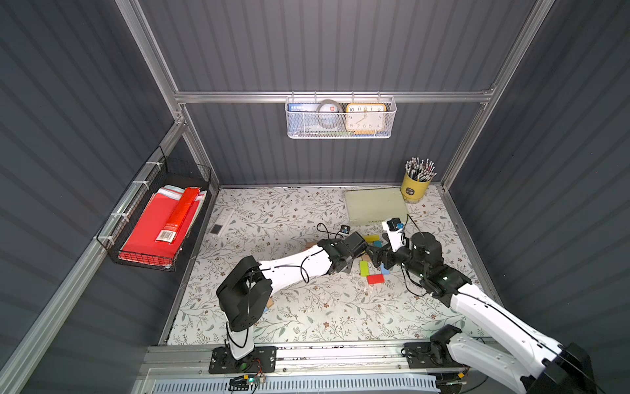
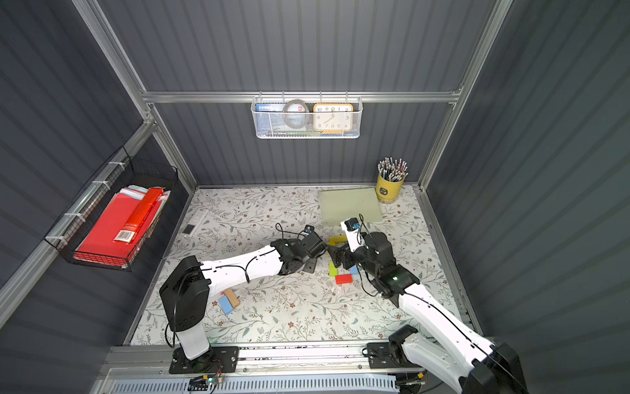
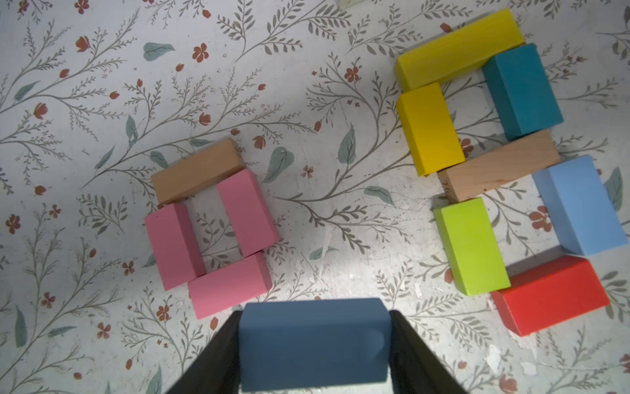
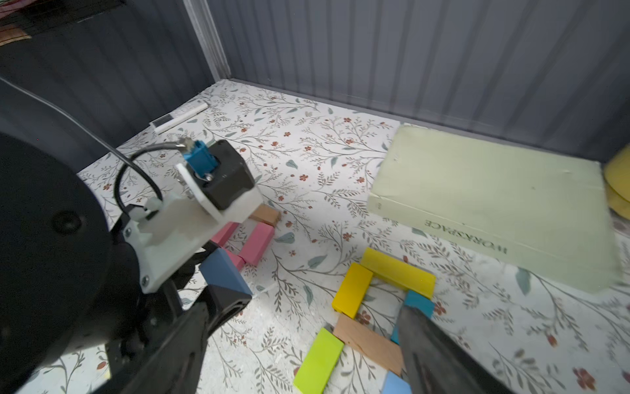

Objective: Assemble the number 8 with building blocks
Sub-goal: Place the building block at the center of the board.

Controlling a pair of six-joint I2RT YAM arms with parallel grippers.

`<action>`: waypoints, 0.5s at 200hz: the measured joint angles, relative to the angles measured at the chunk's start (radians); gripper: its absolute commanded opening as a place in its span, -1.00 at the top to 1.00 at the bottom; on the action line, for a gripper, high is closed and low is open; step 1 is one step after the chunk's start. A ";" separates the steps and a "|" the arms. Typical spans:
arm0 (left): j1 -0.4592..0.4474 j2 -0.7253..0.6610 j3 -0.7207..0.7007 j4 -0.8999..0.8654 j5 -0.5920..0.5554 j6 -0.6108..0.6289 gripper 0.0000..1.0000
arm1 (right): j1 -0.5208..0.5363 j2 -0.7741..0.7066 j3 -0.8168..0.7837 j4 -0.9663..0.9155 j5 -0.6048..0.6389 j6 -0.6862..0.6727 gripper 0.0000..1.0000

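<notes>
The dark blue block goes down next, as my left gripper lowers back toward its base and releases it on the mat's bare spot short of the pink blocks.
In the left wrist view my left gripper is shut on a dark blue block, held just above the mat. Right of it lies a figure-8 outline of building blocks: long yellow, short yellow, teal, tan, light blue, green, red. On the other side, three pink blocks and a tan one form a small rectangle. My right gripper hangs open over the green and tan blocks, holding nothing.
A pale green book and a yellow pencil cup stand at the back right. A white remote lies at the back left. A loose light blue block and a tan block lie near the left arm's base.
</notes>
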 measured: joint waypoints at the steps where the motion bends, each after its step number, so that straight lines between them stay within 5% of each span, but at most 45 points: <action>1: 0.000 0.000 -0.002 0.001 0.000 0.000 0.07 | 0.000 -0.002 -0.001 -0.001 0.001 0.001 -0.83; 100: 0.006 -0.036 -0.208 0.029 0.164 0.061 -0.10 | -0.017 -0.028 -0.031 -0.066 0.072 0.059 -0.85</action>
